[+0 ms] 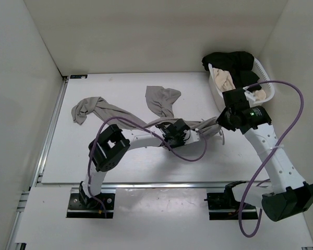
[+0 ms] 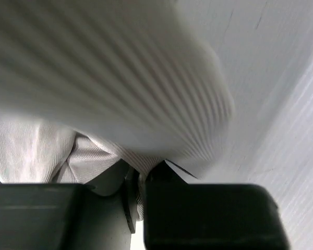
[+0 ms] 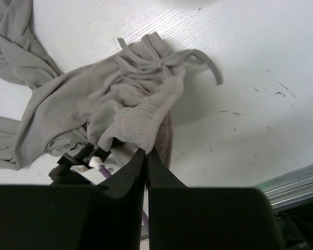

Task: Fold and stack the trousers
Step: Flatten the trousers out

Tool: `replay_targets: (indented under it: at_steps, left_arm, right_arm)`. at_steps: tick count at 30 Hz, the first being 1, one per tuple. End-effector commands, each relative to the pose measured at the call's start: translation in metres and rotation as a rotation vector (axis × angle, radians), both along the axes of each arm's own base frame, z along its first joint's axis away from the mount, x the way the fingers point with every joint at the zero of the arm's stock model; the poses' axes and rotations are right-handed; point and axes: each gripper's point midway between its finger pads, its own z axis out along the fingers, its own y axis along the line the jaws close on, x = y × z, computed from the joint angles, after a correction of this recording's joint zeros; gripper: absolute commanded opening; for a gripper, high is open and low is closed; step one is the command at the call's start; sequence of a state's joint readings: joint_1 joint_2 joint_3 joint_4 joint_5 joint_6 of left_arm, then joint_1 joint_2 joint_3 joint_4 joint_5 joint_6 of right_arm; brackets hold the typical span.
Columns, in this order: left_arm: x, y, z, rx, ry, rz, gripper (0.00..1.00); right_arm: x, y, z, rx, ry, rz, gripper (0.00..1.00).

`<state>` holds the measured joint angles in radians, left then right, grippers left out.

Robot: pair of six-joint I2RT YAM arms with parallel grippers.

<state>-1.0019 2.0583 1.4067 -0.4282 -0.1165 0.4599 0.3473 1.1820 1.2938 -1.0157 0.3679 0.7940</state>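
Note:
The bunched leg end (image 1: 87, 108) is away from my right gripper, so I will lift my left gripper away from my right gripper toward that end next. Then I will open my left gripper.
The grey trousers (image 1: 115, 112) lie spread across the middle of the table, one leg end bunched at the far left and the other (image 1: 161, 99) heaped at centre back. My left gripper (image 1: 190, 133) is shut on a fold of their ribbed fabric (image 2: 94, 156) near the waist. My right gripper (image 1: 221, 119) is shut on the gathered waistband (image 3: 141, 122), which is lifted off the table, with the drawstring (image 3: 198, 57) trailing beyond it. The two grippers hold the waist close together.
A white basket (image 1: 266, 86) at the back right holds a black garment (image 1: 232, 62) and a cream garment (image 1: 221, 80). White walls enclose the table at the back and both sides. A purple cable (image 1: 297, 107) loops beside the right arm.

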Motion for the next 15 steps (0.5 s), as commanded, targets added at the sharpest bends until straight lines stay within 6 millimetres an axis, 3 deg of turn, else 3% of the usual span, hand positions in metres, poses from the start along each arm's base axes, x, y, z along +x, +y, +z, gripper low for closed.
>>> replay_targets:
  at_steps: [1,2,3,4,5,6,7,8,9,12,13,14,15]
  left_arm:
    - [-0.005,0.049,-0.009,0.071,0.069,0.087,0.14]
    - [0.001,0.06,0.0,0.059,0.067,0.123,0.14]
    - [0.014,0.092,0.006,0.074,0.082,0.196,0.14]
    - [0.024,0.107,0.035,0.028,0.045,0.231,0.14]
    - [0.032,0.125,0.048,0.018,0.032,0.266,0.14]
    - [0.05,0.182,0.089,0.003,-0.042,0.358,0.14]
    - [0.056,0.201,0.106,0.001,-0.078,0.385,0.14]
    - [0.065,0.236,0.12,0.032,-0.12,0.425,0.14]
    - [0.064,0.253,0.149,0.016,-0.188,0.443,0.14]
    - [0.065,0.303,0.202,0.061,-0.283,0.479,0.14]
    - [0.059,0.314,0.22,0.061,-0.31,0.484,0.14]
    - [0.046,0.325,0.222,0.098,-0.276,0.485,0.14]
    - [0.041,0.339,0.228,0.116,-0.268,0.508,0.14]
  right_arm:
    - [-0.002,-0.015,0.012,-0.032,-0.052,-0.061,0.0]
    - [0.0,-0.015,0.018,-0.033,-0.065,-0.054,0.0]
    - [0.001,-0.015,0.023,-0.028,-0.079,-0.054,0.0]
    - [0.005,-0.014,0.026,-0.028,-0.097,-0.047,0.0]
    - [0.007,-0.009,0.027,-0.014,-0.104,-0.021,0.0]
    - [0.017,0.005,0.028,0.036,-0.13,0.024,0.0]
    - [0.02,0.011,0.028,0.061,-0.137,0.042,0.0]
    - [0.022,0.031,0.02,0.107,-0.114,0.094,0.0]
    - [0.028,0.043,0.023,0.13,-0.137,0.123,0.0]
    - [0.031,0.081,0.01,0.147,-0.108,0.202,0.0]
    - [0.035,0.094,0.014,0.167,-0.126,0.218,0.0]
    - [0.032,0.114,0.003,0.177,-0.091,0.266,0.0]
    - [0.034,0.124,0.007,0.18,-0.094,0.285,0.0]
